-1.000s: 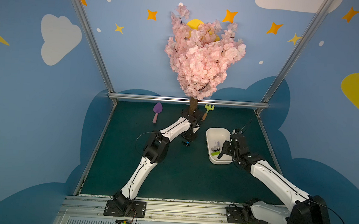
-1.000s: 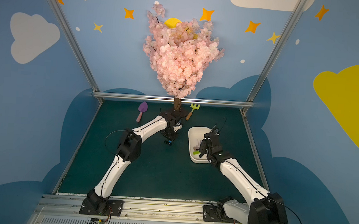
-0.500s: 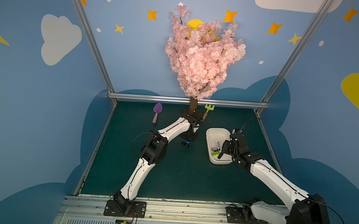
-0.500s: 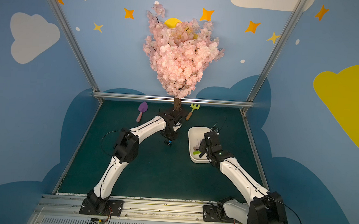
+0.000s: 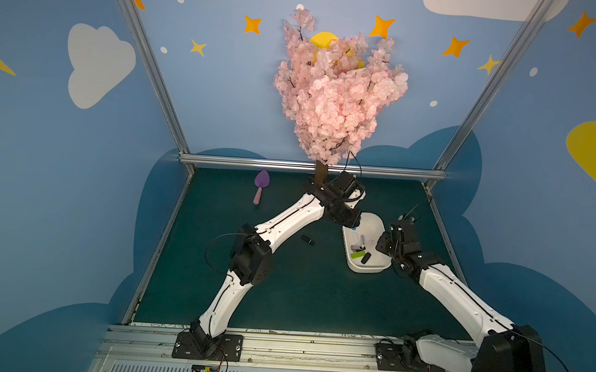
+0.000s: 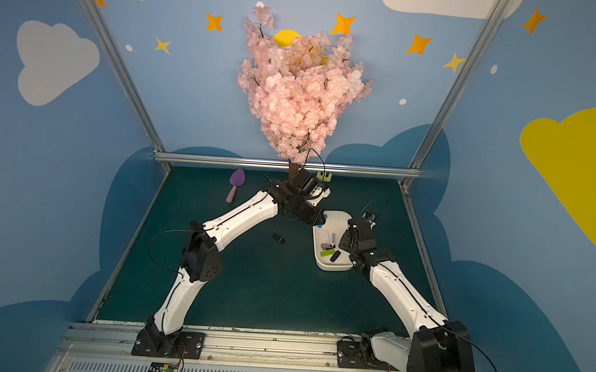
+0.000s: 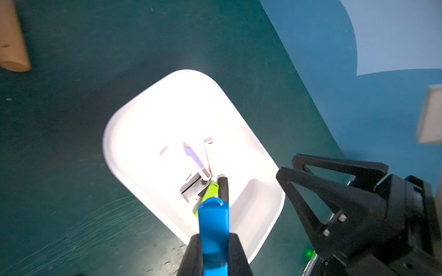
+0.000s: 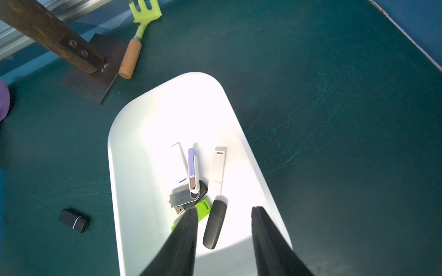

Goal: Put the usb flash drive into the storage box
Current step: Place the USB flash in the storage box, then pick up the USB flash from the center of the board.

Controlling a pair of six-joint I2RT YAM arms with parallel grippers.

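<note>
The robot's left gripper is still above the storage box's rim, so next it will go down from there toward the flash drives inside the storage box and let go of the blue one.
My left gripper (image 7: pixel 214 236) is shut on a blue usb flash drive (image 7: pixel 212 222), held above the left rim of the white storage box (image 7: pixel 179 107). In both top views that gripper (image 5: pixel 350 225) (image 6: pixel 317 221) hangs over the box's far left edge (image 5: pixel 367 269) (image 6: pixel 332 267). Several flash drives lie inside the box, among them a green one (image 8: pixel 204 210) and a dark grey one (image 8: pixel 214 227). My right gripper (image 8: pixel 224 209) stands open over the box's near end (image 8: pixel 134 167). A black flash drive (image 5: pixel 306 239) (image 8: pixel 74 220) lies on the mat left of the box.
The blossom tree's trunk (image 5: pixel 320 172) and its base plate (image 8: pixel 95 71) stand just behind the box. A green toy rake (image 8: pixel 143 14) lies next to the trunk, and a purple trowel (image 5: pixel 261 184) lies at the back left. The right wall edge runs close to the box.
My left gripper has carried the blue flash drive rightward from the mat to above the box's left rim. The right gripper has stayed over the box.
</note>
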